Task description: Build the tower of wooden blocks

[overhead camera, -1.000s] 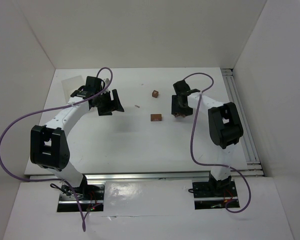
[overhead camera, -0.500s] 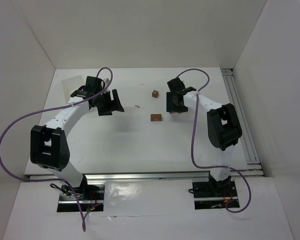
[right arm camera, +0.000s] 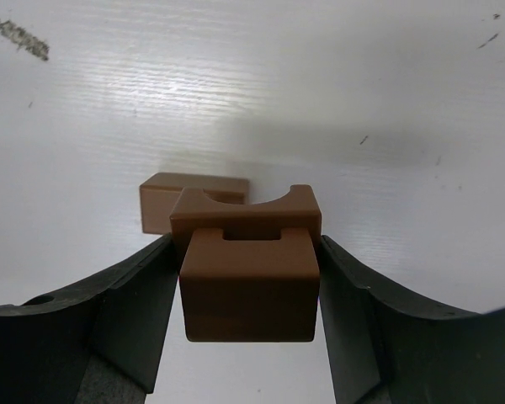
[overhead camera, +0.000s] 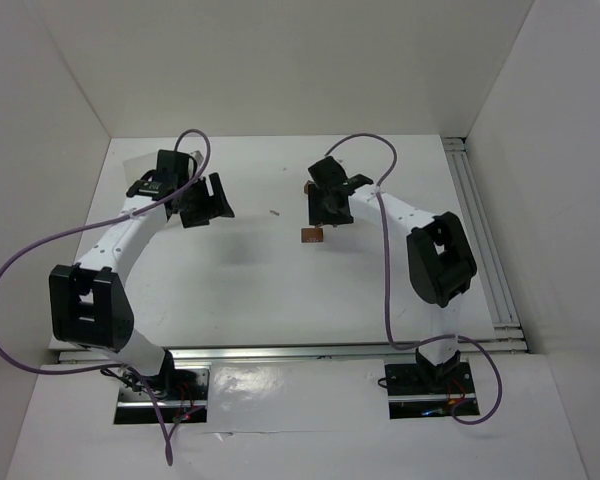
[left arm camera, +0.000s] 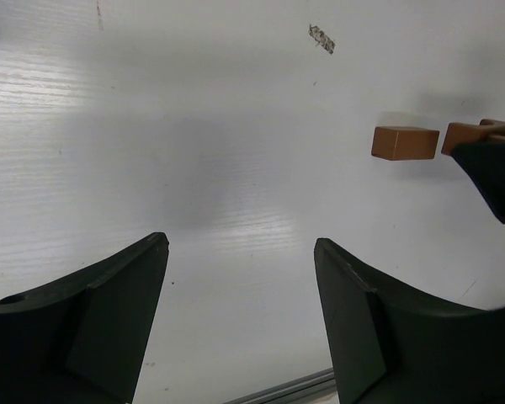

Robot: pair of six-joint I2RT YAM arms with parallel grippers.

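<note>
My right gripper's reddish-brown block hangs beside the lying block, so I will move it left in the top view and down over that block to release it next.
My right gripper (right arm camera: 248, 278) is shut on two reddish-brown wood blocks together, the far one with a curved notch, held above the table. Just beyond them and slightly left, another wood block (right arm camera: 164, 202) lies flat on the white table. From above, the right gripper (overhead camera: 323, 212) hangs right beside that lying block (overhead camera: 312, 235). A fourth block peeks out at the gripper's far-left side. My left gripper (left arm camera: 240, 248) is open and holds nothing, well to the left (overhead camera: 205, 200). In its view the lying block (left arm camera: 404, 141) and the held blocks (left arm camera: 475, 135) show at the right. No stacked tower shows.
A tiny pale sliver (overhead camera: 273, 212) lies between the two grippers. White walls close in the table on three sides. A metal rail (overhead camera: 480, 230) runs along the right edge. Purple cables loop above both arms.
My right gripper has carried its blocks leftward, from the table's right to beside the lying block. My left arm has drawn back a little to the left, still open.
</note>
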